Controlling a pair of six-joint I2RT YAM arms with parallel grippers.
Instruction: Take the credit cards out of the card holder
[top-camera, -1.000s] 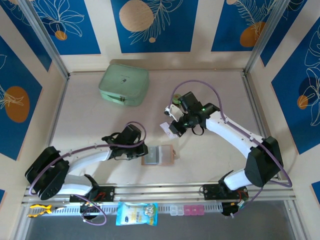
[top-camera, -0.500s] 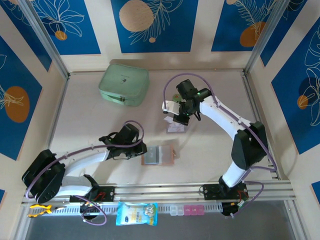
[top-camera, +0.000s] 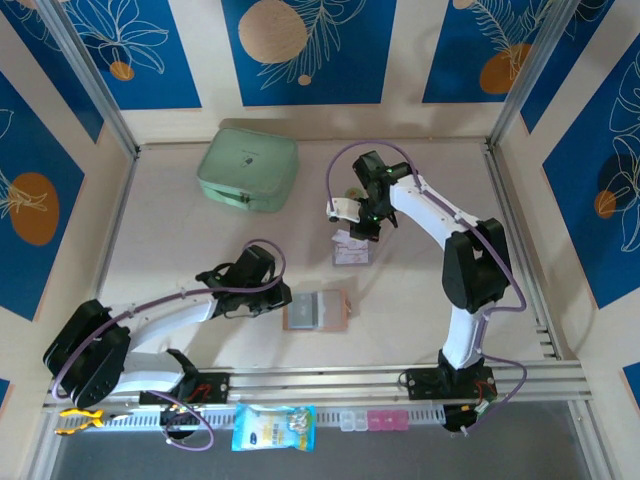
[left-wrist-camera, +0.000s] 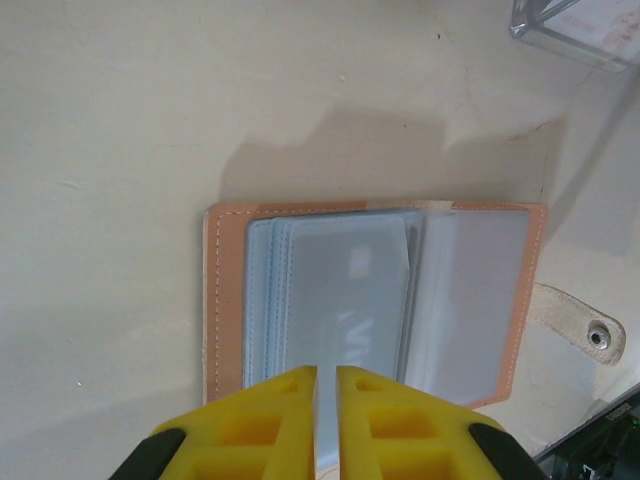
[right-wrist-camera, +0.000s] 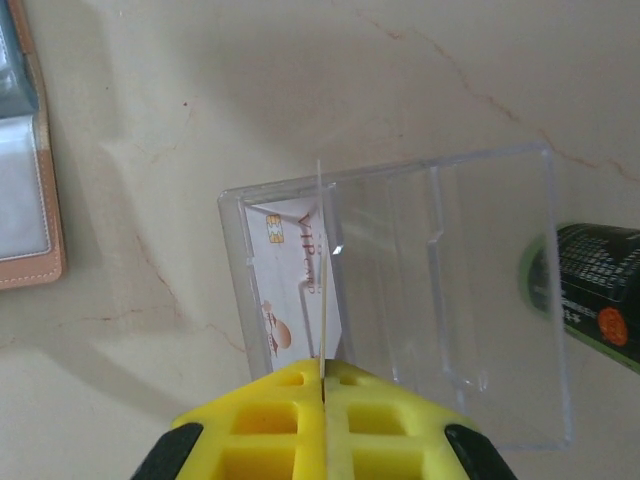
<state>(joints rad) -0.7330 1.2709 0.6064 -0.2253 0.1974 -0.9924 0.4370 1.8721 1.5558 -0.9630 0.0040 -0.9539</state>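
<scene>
My right gripper will next move down toward the clear box's end section (top-camera: 351, 253) (right-wrist-camera: 290, 285) below and release the credit card, since a white printed card already lies there.
The card holder (left-wrist-camera: 225, 300) lies open on the table, pinkish-brown with pale grey-blue sleeves and a side tab; from above it sits at centre (top-camera: 318, 310). My left gripper (left-wrist-camera: 326, 368) stands over its near edge, jaws almost together and nothing visibly between them; in the top view its tip (top-camera: 283, 300) meets the holder's left edge. My right gripper (right-wrist-camera: 323, 365) is shut on a thin credit card (right-wrist-camera: 321, 250) seen edge-on, held upright over a clear plastic box (right-wrist-camera: 470, 300). A white printed card (right-wrist-camera: 285, 265) lies flat inside that box.
A green-and-black cylinder (right-wrist-camera: 590, 290) lies just beyond the box. The mint-green case (top-camera: 248, 168) sits at the back left. The clear box (top-camera: 350, 252) is between the holder and the right gripper (top-camera: 360, 230). Walls enclose the table on three sides.
My right arm has swung towards the back of the table, carrying the card over the clear box. The left arm and the card holder have barely moved.
</scene>
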